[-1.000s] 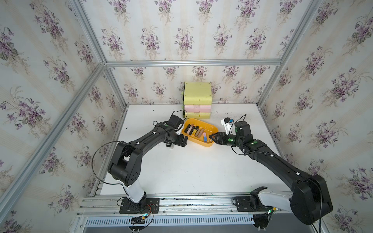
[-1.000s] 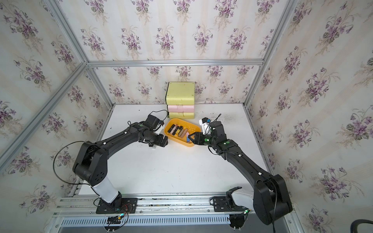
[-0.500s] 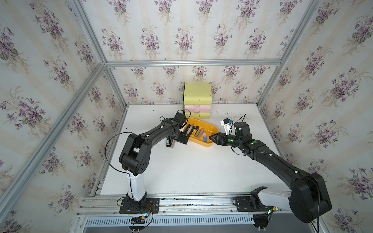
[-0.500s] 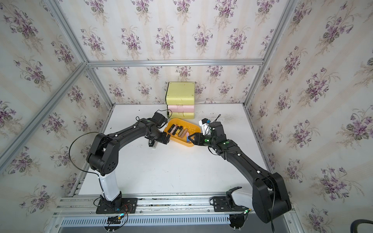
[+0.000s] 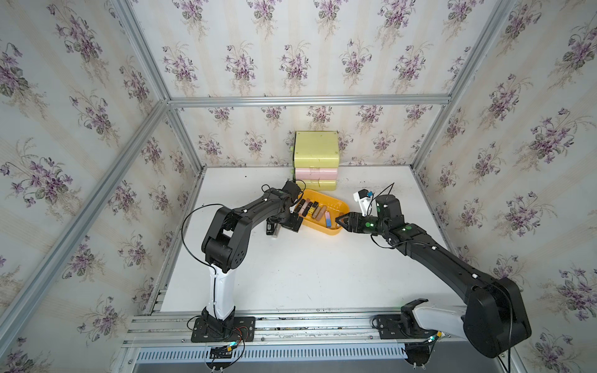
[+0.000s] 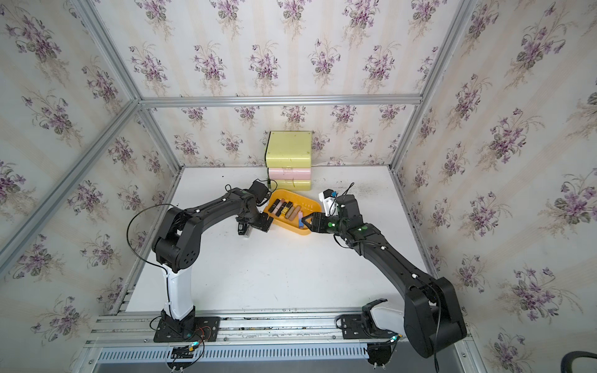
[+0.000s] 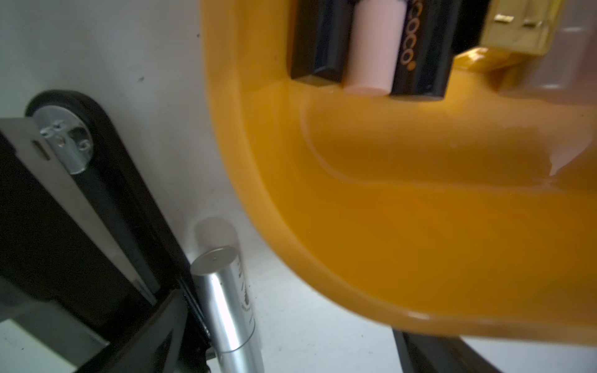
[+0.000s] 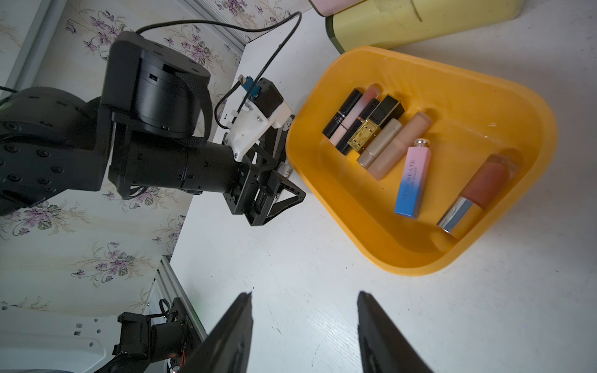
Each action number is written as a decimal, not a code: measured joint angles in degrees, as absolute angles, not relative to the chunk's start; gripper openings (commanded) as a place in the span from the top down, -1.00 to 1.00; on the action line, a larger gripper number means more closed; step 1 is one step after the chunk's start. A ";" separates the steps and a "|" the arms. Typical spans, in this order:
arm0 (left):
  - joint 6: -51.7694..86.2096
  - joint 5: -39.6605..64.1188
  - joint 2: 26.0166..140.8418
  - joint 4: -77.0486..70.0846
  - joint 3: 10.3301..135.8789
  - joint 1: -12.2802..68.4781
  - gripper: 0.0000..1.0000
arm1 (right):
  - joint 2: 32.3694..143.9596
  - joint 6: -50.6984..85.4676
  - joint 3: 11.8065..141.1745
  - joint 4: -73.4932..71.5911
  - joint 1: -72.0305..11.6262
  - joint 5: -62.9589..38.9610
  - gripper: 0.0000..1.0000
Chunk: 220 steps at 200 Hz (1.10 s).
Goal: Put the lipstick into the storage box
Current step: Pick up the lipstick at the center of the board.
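Note:
The silver lipstick point(image 5: 276, 231) point(image 7: 226, 306) lies below my left gripper by one finger, with the box's rim crowding the other, so next I will pull the gripper back, lower it and close it around the lipstick.
A silver lipstick point(image 7: 226, 306) lies on the white table just outside the near-left end of the orange storage box point(image 5: 332, 202) point(image 6: 307, 202) point(image 7: 420, 226) point(image 8: 452, 97). My left gripper point(image 5: 284, 222) point(image 6: 255, 222) point(image 7: 298, 326) is low over it and wide open. The tube lies near the inside of one finger point(image 7: 155, 290), and the box rim lies close to the other. Several lipsticks point(image 8: 413, 181) lie inside the box. By the box's near-right corner my right gripper point(image 5: 339, 220) point(image 6: 307, 220) point(image 8: 303, 295) is open and empty.
A pale yellow-and-pink drawer unit point(image 5: 315, 151) point(image 6: 289, 150) point(image 8: 420, 25) stands against the back wall just behind the box. Wallpapered walls with aluminium frame bars enclose the table on three sides. The arm bases sit on the front rail point(image 5: 290, 323).
The left arm's elbow has swung up and to the right while its gripper stayed at the box's left end. The right arm has not moved.

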<state>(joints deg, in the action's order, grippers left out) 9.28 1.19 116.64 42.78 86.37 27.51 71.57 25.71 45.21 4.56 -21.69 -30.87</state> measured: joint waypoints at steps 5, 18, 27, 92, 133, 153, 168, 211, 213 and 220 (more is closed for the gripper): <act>9.17 1.06 116.79 42.87 86.39 27.51 -0.92 | 71.53 25.71 45.21 4.56 -21.69 -30.87 -0.11; 9.13 0.97 117.01 43.20 86.39 27.51 -0.90 | 71.46 25.71 45.21 4.56 -21.69 -30.87 -0.11; 9.02 0.89 117.10 43.22 86.26 27.51 -0.84 | 71.46 25.71 45.21 4.56 -21.69 -30.87 -0.11; 9.08 1.10 117.03 42.78 82.89 27.88 -0.60 | 71.46 25.98 44.58 4.10 -21.67 -31.07 -0.11; 9.47 1.10 115.90 40.91 80.49 28.36 -0.43 | 71.46 26.83 44.16 3.66 -21.67 -31.40 -0.11; 9.47 1.37 115.11 40.27 79.18 28.47 -0.36 | 71.46 27.05 43.97 3.11 -21.63 -31.55 -0.11; 9.61 1.65 114.54 39.66 78.22 28.47 -0.27 | 71.35 27.11 43.83 2.63 -21.58 -31.68 -0.11; 9.63 1.50 113.21 38.61 75.88 28.49 0.10 | 71.20 27.94 43.70 2.44 -21.58 -31.99 -0.11; 9.63 1.50 113.19 38.57 75.81 28.49 0.11 | 71.20 28.12 43.70 2.44 -21.58 -31.99 -0.11; 9.63 1.45 113.06 38.46 75.57 28.49 0.15 | 71.20 28.18 43.70 2.44 -21.58 -31.99 -0.11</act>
<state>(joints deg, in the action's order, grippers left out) 9.63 1.45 113.06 38.46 75.57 28.49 71.20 28.18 43.70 2.44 -21.58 -31.99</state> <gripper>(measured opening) 0.458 0.554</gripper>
